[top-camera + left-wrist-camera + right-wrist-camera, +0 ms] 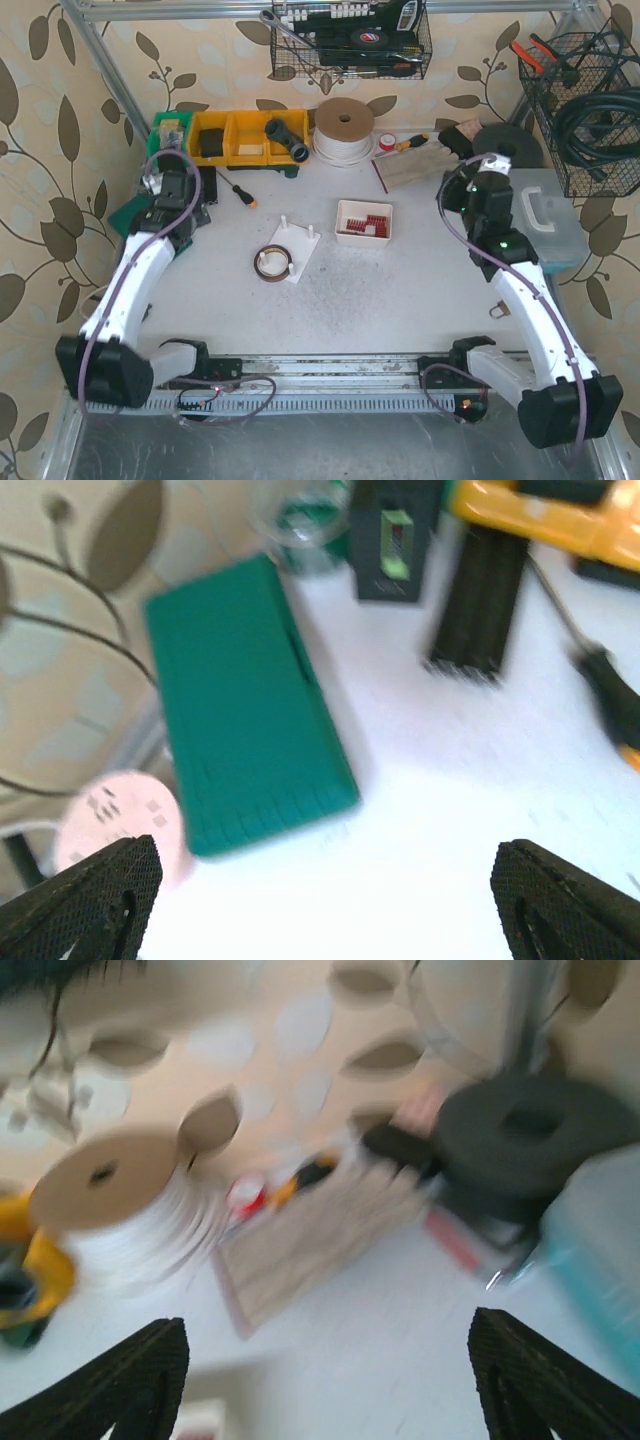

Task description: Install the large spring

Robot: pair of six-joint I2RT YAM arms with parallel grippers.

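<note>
The left gripper moves down, back and to the right in the top view onto the brown ring's outer rim next, since the ring encircles a peg.
A white base plate (302,250) with upright pegs lies mid-table, and a brown ring (272,262) rests against its near left corner. I cannot pick out the large spring in any view. My left gripper (166,172) hovers at the far left, its jaws open and empty (325,905) above bare table next to a green box (240,700). My right gripper (478,175) is raised at the far right, away from the plate. Its jaws are open and empty (335,1385), facing a beige work glove (320,1235). Both wrist views are blurred.
A white tray (364,221) of small red parts sits right of the plate. Along the back stand yellow bins (235,136), a white spool (343,130) and a black disc (512,141). A screwdriver (240,192) lies at left, a lidded clear box (548,218) at right.
</note>
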